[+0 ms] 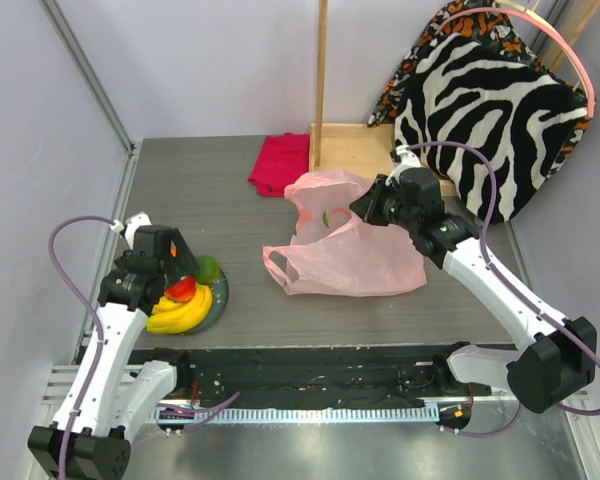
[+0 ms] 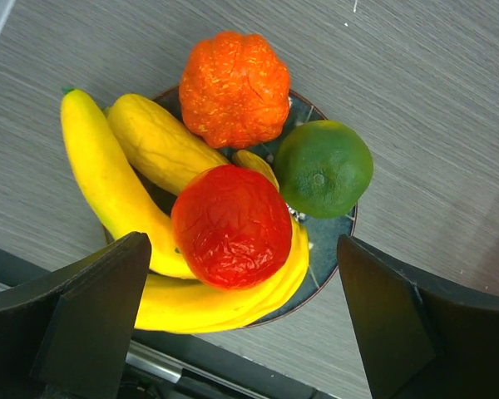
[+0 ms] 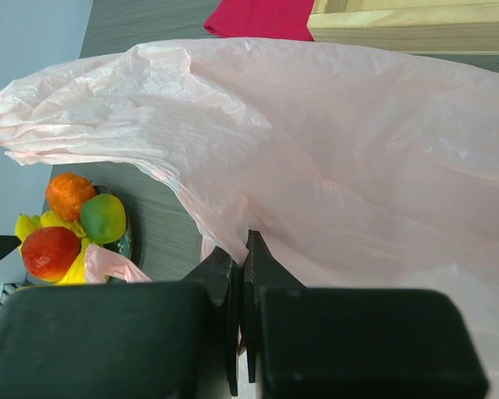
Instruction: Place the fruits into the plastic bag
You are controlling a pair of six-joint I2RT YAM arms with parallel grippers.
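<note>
The red fruit (image 1: 183,290) (image 2: 231,228) sits uncovered on top of the bananas, below the robot's left gripper, so the gripper will lower its open fingers around the fruit's sides and close.
A grey-blue plate (image 2: 337,241) holds the fruits: yellow bananas (image 2: 108,179), an orange fruit (image 2: 233,87), a green one (image 2: 323,168) and a red one (image 2: 231,224) lying on the bananas. My left gripper (image 2: 243,278) hovers open above them, one finger on each side of the red fruit, touching nothing. In the top view it (image 1: 180,270) is over the plate (image 1: 220,298) at the left. The pink plastic bag (image 1: 350,255) lies mid-table. My right gripper (image 1: 365,208) is shut on its upper edge and holds it raised; the film (image 3: 358,150) is pinched between the fingertips.
A folded magenta cloth (image 1: 280,163) lies behind the bag. A wooden frame (image 1: 355,145) and a zebra-print cushion (image 1: 490,120) stand at the back right. A black rail (image 1: 310,375) runs along the near table edge, just below the plate.
</note>
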